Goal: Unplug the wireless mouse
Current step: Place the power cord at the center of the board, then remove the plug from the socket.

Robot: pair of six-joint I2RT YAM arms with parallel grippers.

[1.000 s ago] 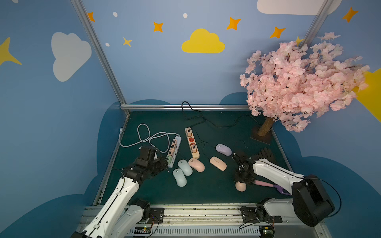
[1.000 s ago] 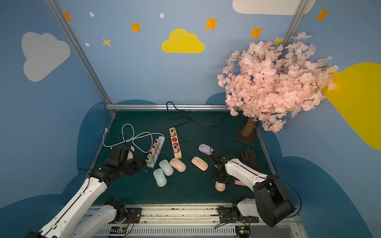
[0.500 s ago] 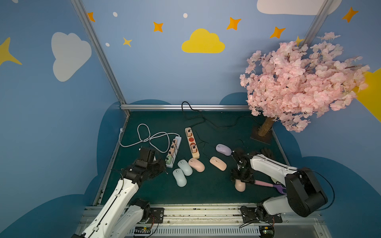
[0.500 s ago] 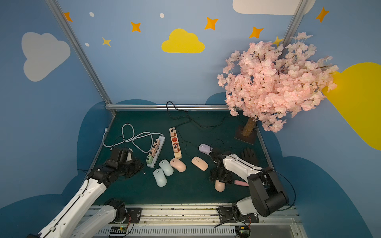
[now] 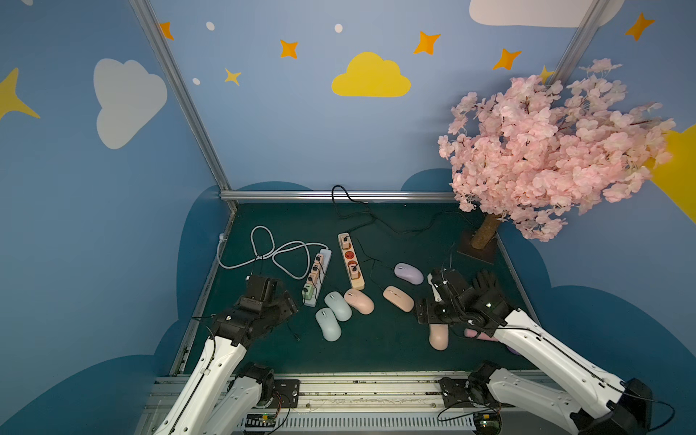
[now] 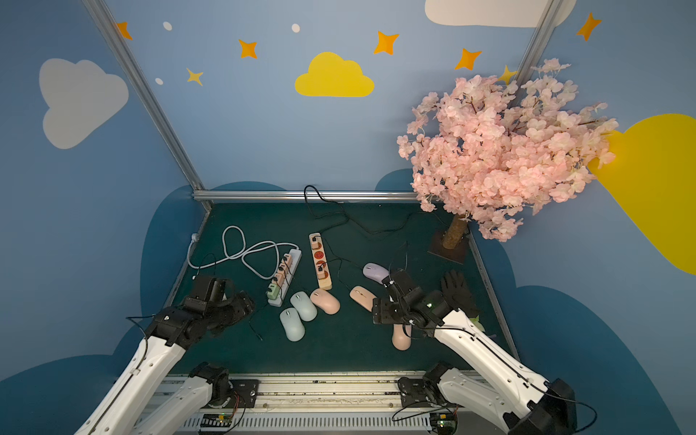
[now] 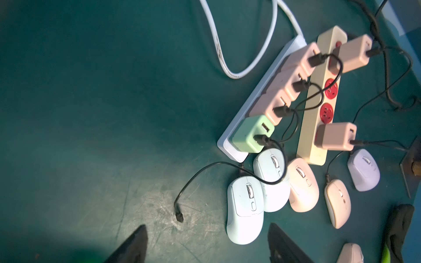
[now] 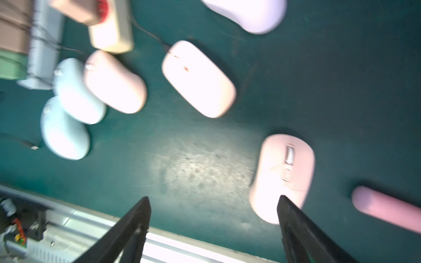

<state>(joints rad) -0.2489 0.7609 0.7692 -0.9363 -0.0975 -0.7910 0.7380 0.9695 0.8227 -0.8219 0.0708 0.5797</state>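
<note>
The green charger (image 5: 309, 292) (image 7: 250, 134) on the slanted strip lies outward and below, so my left gripper next reaches outward, turns to match the slant and descends around it.
A pink wireless mouse (image 8: 282, 175) lies alone on the green mat with no cable in it, seen in both top views (image 5: 438, 337) (image 6: 401, 337). My right gripper (image 8: 211, 214) (image 5: 427, 316) hovers open just above and beside it, holding nothing. A black cable runs from the green charger (image 7: 250, 134), and its loose plug end (image 7: 178, 217) (image 5: 297, 337) rests on the mat. My left gripper (image 7: 207, 241) (image 5: 280, 303) is open and empty, close to that plug end.
Two light blue mice (image 7: 245, 209), a pink mouse (image 7: 303, 184), a flat pink mouse (image 7: 337, 202) and a purple mouse (image 7: 364, 169) lie by the white power strip (image 5: 322, 271) and the beige one (image 5: 350, 260). A blossom tree (image 5: 546, 158) stands back right; a black glove (image 5: 487, 282) lies near.
Both grippers have opened. The left one has let go of the black cable, whose plug end now lies on the mat. The right one has come off the pink mouse.
</note>
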